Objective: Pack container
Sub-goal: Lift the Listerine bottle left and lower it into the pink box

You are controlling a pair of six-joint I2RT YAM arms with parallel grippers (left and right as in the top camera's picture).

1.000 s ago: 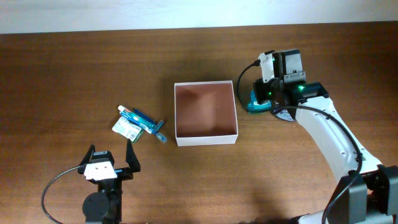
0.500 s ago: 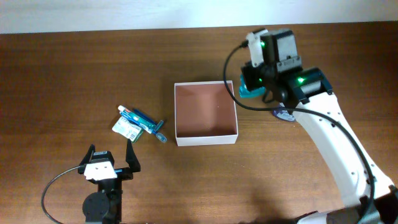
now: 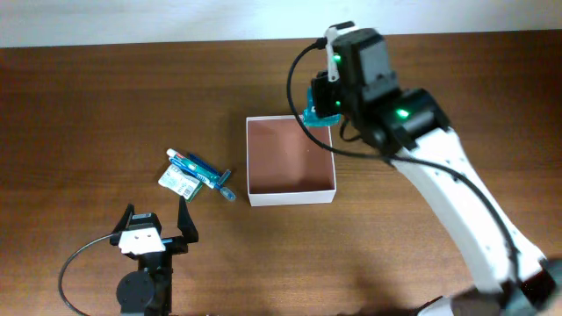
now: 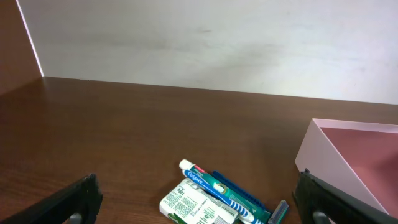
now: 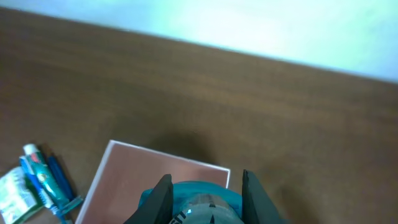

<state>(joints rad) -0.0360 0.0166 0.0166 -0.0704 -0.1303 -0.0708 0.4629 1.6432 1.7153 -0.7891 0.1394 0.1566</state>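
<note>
I should next carry the teal bottle [image 5: 199, 202] with my right gripper down and to the left in the overhead view, into the far corner of the container. It is still above the container's rim.
The container [image 3: 291, 187] is a shallow square box with white walls and a reddish-brown inside, at the table's middle; it also shows in the right wrist view [image 5: 124, 180] and in the left wrist view [image 4: 329, 162]. My right gripper [image 3: 321, 104] is shut on a teal bottle [image 5: 199, 202] and holds it in the air over the container's far right corner. My left gripper [image 3: 156, 226] is open and empty near the front left. A toothpaste tube, toothbrush, razor and small green-white packet [image 3: 193, 174] lie left of the container, just beyond the left gripper.
The toiletries pile also shows in the left wrist view [image 4: 217, 196] between the left fingers. A white wall runs along the table's far edge [image 3: 176, 22]. The right arm's white links [image 3: 457, 202] stretch across the right side of the table.
My right gripper has lifted the teal bottle from the table right of the container and carried it left and up, over the container's far right corner. The left arm has not moved.
</note>
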